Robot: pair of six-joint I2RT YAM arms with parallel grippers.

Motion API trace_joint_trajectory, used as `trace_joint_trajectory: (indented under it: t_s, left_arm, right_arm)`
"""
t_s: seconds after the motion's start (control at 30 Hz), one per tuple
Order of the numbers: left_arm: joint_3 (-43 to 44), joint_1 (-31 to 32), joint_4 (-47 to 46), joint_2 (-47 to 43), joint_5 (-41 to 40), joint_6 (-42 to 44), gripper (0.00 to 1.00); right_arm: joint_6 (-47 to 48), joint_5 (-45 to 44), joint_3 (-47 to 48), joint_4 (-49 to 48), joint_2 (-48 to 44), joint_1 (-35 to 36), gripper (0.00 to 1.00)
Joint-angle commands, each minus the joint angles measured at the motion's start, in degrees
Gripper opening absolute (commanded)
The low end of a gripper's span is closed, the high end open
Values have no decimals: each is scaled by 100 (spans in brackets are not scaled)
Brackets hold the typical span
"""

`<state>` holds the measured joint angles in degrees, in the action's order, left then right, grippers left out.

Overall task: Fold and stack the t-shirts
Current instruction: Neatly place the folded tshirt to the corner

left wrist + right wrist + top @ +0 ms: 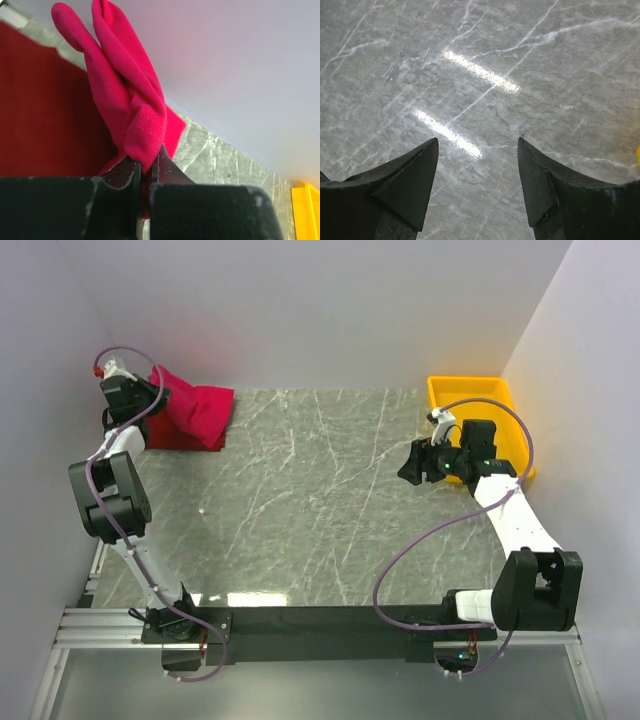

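Note:
I need to carry the fold of the crimson t-shirt down, back and toward the side with my left gripper next, over the darker red t-shirt, because that one lies uncovered there.
My left gripper (155, 392) is at the far left corner of the table, shut on a bunched fold of the bright crimson t-shirt (200, 408). In the left wrist view the crimson cloth (125, 85) rises out of the pinched jaws of the left gripper (147, 162) in two loose lobes. Beneath and beside it lies the darker red t-shirt (40, 115), flat on the table; its edge (188, 444) shows under the crimson one. My right gripper (412, 466) hovers open over bare marble at the right, far from both shirts. The right wrist view shows nothing between the right gripper's (477, 145) fingers.
A yellow plastic tray (500, 400) stands at the far right corner, just behind the right arm; a corner of the tray (306, 210) shows in the left wrist view. White walls close in the table's back and sides. The marble tabletop (320, 500) lies between the arms.

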<state>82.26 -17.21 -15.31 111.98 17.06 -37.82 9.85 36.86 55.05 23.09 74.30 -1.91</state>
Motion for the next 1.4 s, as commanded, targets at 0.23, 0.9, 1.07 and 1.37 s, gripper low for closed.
trace_joint_trajectory:
  t_s: [0.23, 0.9, 1.07, 1.37]
  left_arm:
    - [-754, -282, -631, -519, -580, -85, 1]
    - [-773, -450, 608, -519, -1678, 337, 39]
    - [-738, -450, 863, -1204, -2110, 538, 73]
    - [-1141, -450, 1496, -1838, -1154, -362, 70]
  right_arm:
    - [0, -12, 85, -200, 14, -46, 71]
    - [9, 23, 68, -182, 14, -55, 71]
    - [-9, 84, 103, -200, 23, -46, 71]
    - [-44, 163, 103, -261, 14, -46, 71]
